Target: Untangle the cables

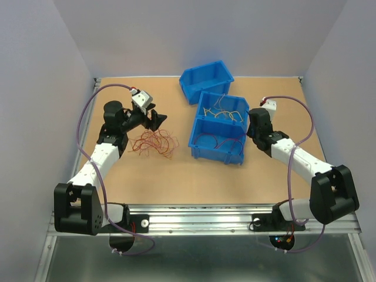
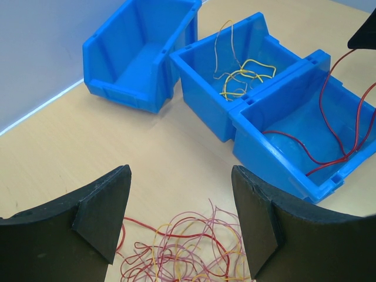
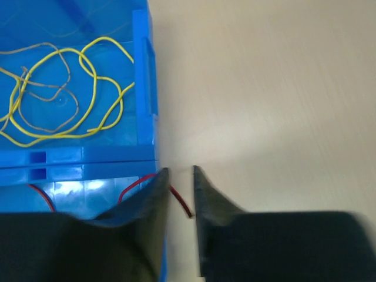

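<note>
Next, my right gripper goes left in the top view and down into the near bin (image 1: pixel 227 140) (image 3: pixel 91 197) and releases the red cable's end, because it overhangs the bins' side.
A tangle of thin red, orange and yellow cables (image 1: pixel 154 143) lies on the table left of the bins; it also shows in the left wrist view (image 2: pixel 182 247). My left gripper (image 1: pixel 150 116) (image 2: pixel 181 176) is wide open and empty, just above the tangle's far edge. My right gripper (image 1: pixel 254 120) (image 3: pixel 180 170) is at the right wall of the joined bins, jaws a narrow gap apart. A red cable's end (image 3: pixel 182 202) rises out of the near bin into that gap, by the right finger. Yellow cables (image 3: pixel 64 94) (image 2: pixel 244 76) lie in the middle bin, red ones (image 2: pixel 329 147) in the near bin.
Three blue bins stand at centre: an empty one (image 1: pixel 205 79) at the back, tilted, the middle one (image 1: pixel 204 106) and the near one (image 1: pixel 214 155) joined together. Grey walls enclose the table on three sides. A metal rail runs along the near edge.
</note>
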